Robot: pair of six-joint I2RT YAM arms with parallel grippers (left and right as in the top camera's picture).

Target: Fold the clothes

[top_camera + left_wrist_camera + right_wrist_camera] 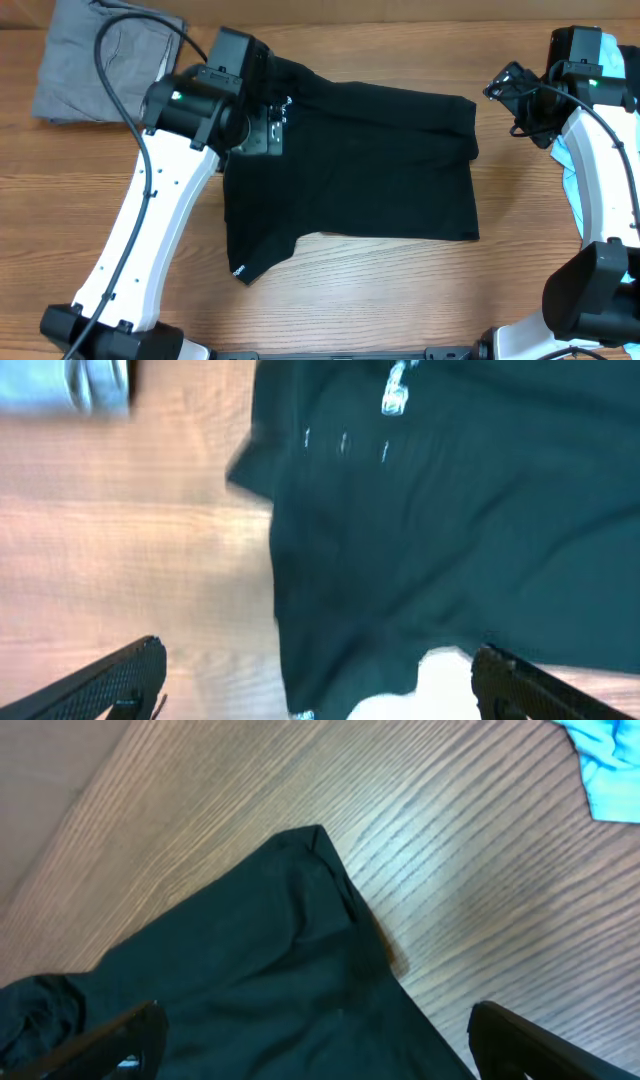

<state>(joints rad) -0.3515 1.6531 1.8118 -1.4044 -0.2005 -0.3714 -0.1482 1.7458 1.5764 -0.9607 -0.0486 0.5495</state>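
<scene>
The shirt's white-marked near corner [250,266] [308,695] is below and back of my left gripper and sticks out onto bare wood, so my left gripper should move back and down to it.
The black shirt [350,170] lies spread on the wooden table, with its small white logo [281,108] near the left end. In the left wrist view the shirt [450,540] fills the right side, with the logo [396,390] at the top. My left gripper [258,130] hovers above the shirt's left part. It [315,680] is open, nothing between its fingers [120,680]. My right gripper [515,95] hangs just off the shirt's upper right corner. In the right wrist view it [315,1040] is open above the black fabric [250,960], whose corner [310,838] lies flat on the wood.
A grey folded garment [95,60] lies at the back left, also in the left wrist view [60,385]. A light blue shirt [567,150] sits at the right edge under the right arm, and the right wrist view shows it [605,765]. Bare wood [400,290] runs along the front.
</scene>
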